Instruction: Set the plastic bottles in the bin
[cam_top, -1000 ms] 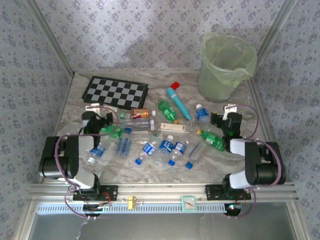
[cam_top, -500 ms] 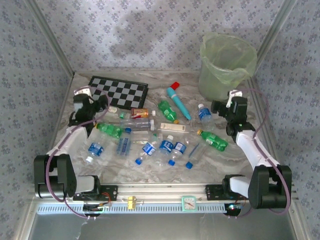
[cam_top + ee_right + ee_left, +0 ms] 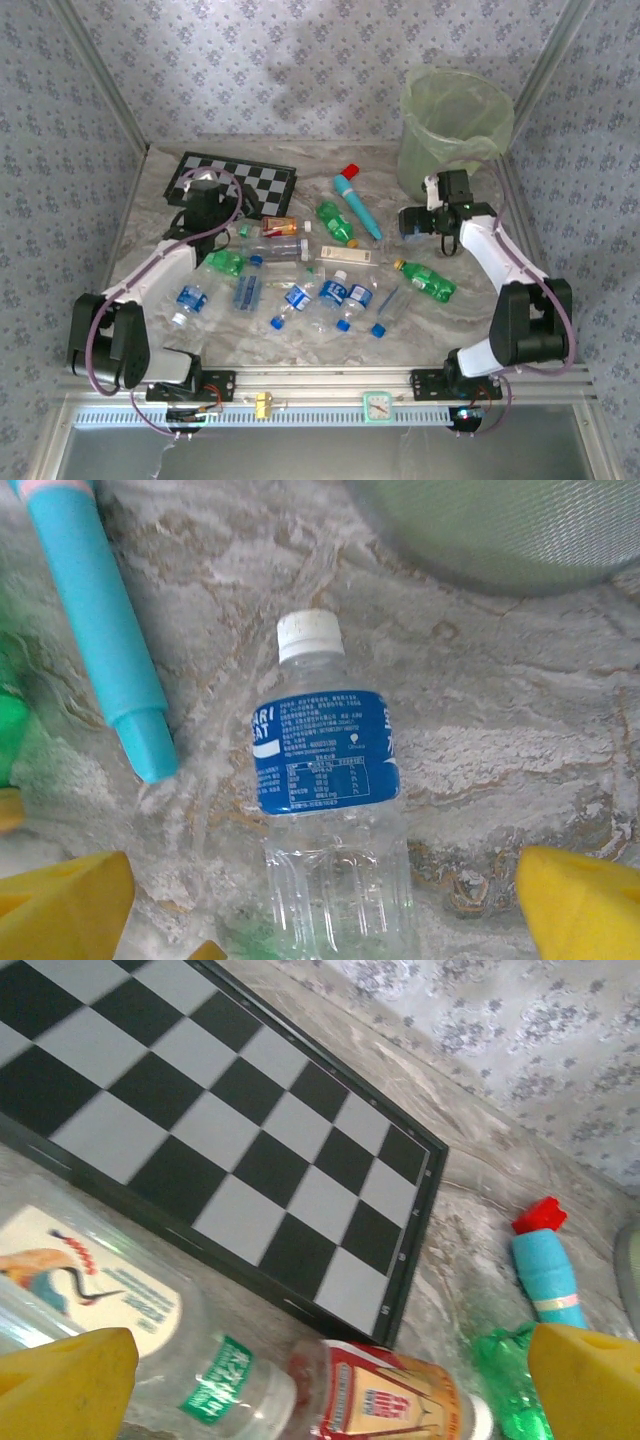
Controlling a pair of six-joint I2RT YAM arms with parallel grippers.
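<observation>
My right gripper will go down around the clear bottle's blue label (image 3: 326, 751) next and close there. The bottle is below this gripper, lined up between its open fingers.
Several plastic bottles lie across the middle of the table: blue-labelled ones (image 3: 332, 293), green ones (image 3: 428, 281) and a clear one (image 3: 280, 248). The bin (image 3: 452, 130), pale green with a liner, stands at the far right. My right gripper (image 3: 412, 222) hangs open above a clear bottle with a blue label and white cap (image 3: 325, 750), its yellow fingers on either side (image 3: 320, 905). My left gripper (image 3: 222, 208) is open (image 3: 320, 1390) over the orange-labelled bottle (image 3: 400, 1395) and a clear white-labelled bottle (image 3: 110, 1290), touching neither.
A chessboard (image 3: 250, 180) lies at the far left, its near edge close to my left gripper. A teal tube with a red cap (image 3: 357, 205) lies between the bottles and the bin. A cream box (image 3: 350, 256) sits among the bottles.
Both arms have reached out from their folded pose. The left gripper swung right to the chessboard's near edge; the right gripper moved left over the blue-labelled bottle by the bin.
</observation>
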